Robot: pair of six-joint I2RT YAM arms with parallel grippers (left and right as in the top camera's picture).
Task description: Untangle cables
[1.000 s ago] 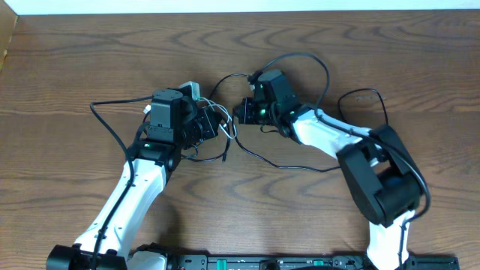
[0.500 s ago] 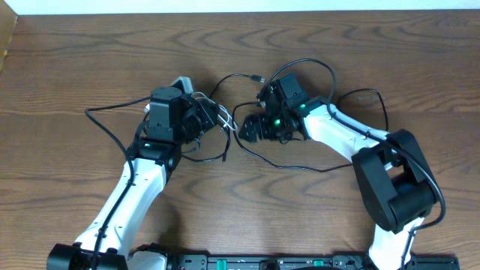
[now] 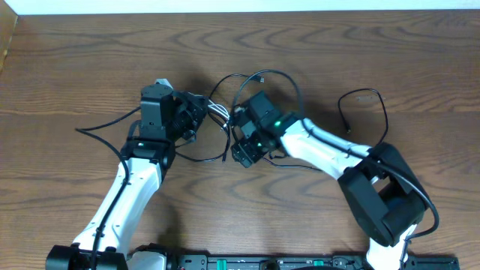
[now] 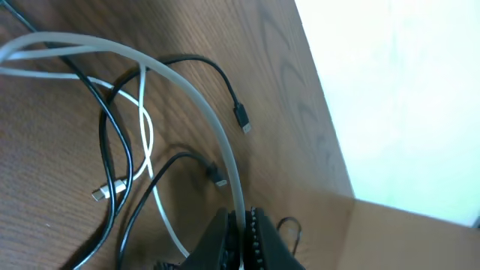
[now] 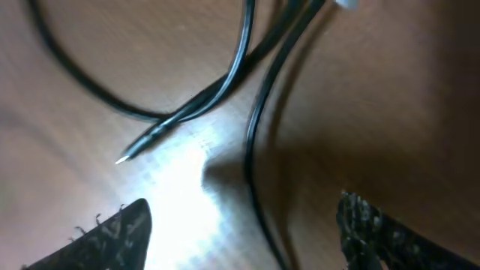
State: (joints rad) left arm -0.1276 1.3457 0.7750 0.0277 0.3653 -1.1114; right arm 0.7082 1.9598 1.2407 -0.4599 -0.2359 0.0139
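Observation:
The white cable still arcs high over the black cable (image 3: pixel 238 76), so I need to lower my left gripper toward the tangle (image 3: pixel 226 132) below it next and release the white cable.
The tangle lies on the wooden table between my two arms. My left gripper (image 3: pixel 198 114) is shut on the white cable (image 3: pixel 218 112). In the left wrist view the white cable (image 4: pixel 202 101) runs from between the closed jaws of this gripper (image 4: pixel 241 225) and arcs over the black cable (image 4: pixel 120 150), which loops beneath it. The black cable (image 3: pixel 238 76) ends in a small plug (image 3: pixel 260 78) at the far side. My right gripper (image 3: pixel 241 152) hangs low over the table, open. A strand of black cable (image 5: pixel 251 165) passes untouched between the spread fingers of the right gripper (image 5: pixel 244 229).
A thin black cable loops on the table at the right. An arm wire (image 3: pixel 101 126) trails left of the left arm. The table's far edge (image 3: pixel 240 10) meets a white wall. A cardboard edge (image 3: pixel 7 37) shows at the far left.
My right gripper has opened and swung left and nearer, down beside the tangle. The left gripper moved slightly left and farther, still holding the white cable.

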